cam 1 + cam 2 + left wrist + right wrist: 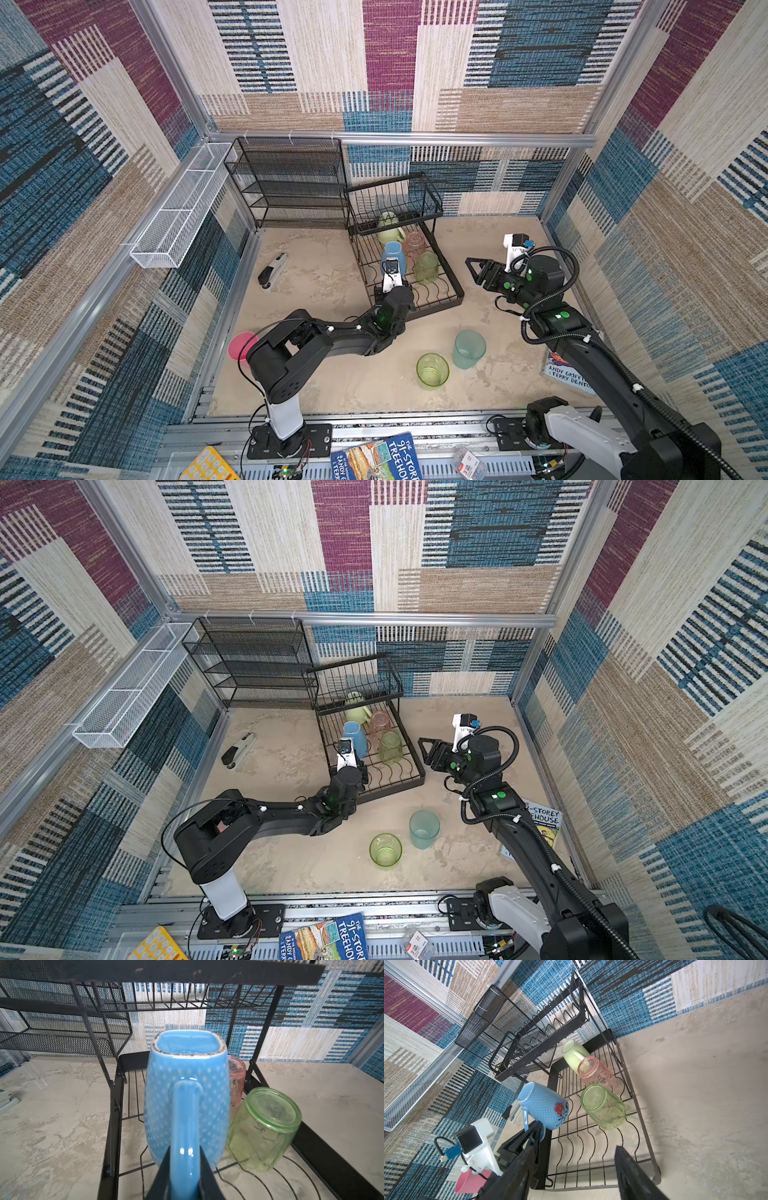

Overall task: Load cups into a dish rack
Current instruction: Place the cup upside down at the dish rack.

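My left gripper holds the mug's handle and will next move outward and down to release it. The bare wires along the rack's stapler-side bar [372, 253] [135, 1108] are farther outward and lower than my gripper.
The black wire dish rack [448, 268] [417, 766] stands at the back middle. On its lower tray sit a pale green mug [388, 229] [573, 1056], a pink tumbler [415, 244] [599, 1076] and a green tumbler [427, 267] [264, 1130], all upside down. My left gripper [185, 1154] [534, 1130] is shut on the handle of the light blue flowered mug [393, 252] [187, 1093] [544, 1105], held base-up and tilted over the tray's left side. My right gripper [471, 266] [575, 1147] hangs open and empty just right of the rack. On the table stand a second green tumbler [432, 370], a teal tumbler [468, 348] and an opaque pink cup [240, 345].
A black mesh shelf unit [291, 183] stands left of the rack, and a white mesh trough [183, 212] hangs on the left wall. A stapler [272, 270] lies on the table at the left. A book [565, 374] lies under the right arm, another [378, 457] past the front edge.
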`<state>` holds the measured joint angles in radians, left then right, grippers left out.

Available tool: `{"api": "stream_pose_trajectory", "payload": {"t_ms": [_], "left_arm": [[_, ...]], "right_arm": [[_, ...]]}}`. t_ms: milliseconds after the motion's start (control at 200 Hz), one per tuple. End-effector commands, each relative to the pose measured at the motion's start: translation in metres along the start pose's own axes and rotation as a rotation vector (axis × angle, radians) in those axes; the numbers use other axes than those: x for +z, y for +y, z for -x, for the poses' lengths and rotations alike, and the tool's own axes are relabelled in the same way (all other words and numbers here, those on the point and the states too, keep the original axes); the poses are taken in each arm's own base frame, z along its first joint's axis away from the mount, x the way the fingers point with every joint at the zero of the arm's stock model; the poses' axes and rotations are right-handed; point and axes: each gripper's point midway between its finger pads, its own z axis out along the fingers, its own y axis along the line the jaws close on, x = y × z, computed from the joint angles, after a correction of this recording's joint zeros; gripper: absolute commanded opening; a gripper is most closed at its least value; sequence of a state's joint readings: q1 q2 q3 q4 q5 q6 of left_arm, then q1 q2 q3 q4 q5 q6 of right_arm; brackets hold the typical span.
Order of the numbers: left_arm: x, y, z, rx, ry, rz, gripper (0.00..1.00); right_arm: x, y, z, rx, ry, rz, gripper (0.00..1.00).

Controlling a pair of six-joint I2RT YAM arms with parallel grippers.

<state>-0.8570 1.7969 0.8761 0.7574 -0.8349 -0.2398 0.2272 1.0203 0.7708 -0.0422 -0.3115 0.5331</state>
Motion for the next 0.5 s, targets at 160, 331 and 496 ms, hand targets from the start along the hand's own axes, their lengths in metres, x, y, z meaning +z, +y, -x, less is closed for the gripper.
{"api": "stream_pose_trajectory", "payload": {"t_ms": [160,331,496], "left_arm": [[0.017,0.014,0.006,-0.029,-0.020,0.057,0.00],[0.030,0.021,-0.003,-0.034,0.009,0.074,0.00],[0.044,0.026,-0.012,-0.046,0.037,0.092,0.00]], "right_arm": [[0.004,-0.001,0.006,-0.020,-0.034,0.017,0.65],[0.008,-0.005,0.005,-0.017,-0.031,0.018,0.65],[0.010,-0.008,0.006,-0.022,-0.037,0.012,0.65]]}}
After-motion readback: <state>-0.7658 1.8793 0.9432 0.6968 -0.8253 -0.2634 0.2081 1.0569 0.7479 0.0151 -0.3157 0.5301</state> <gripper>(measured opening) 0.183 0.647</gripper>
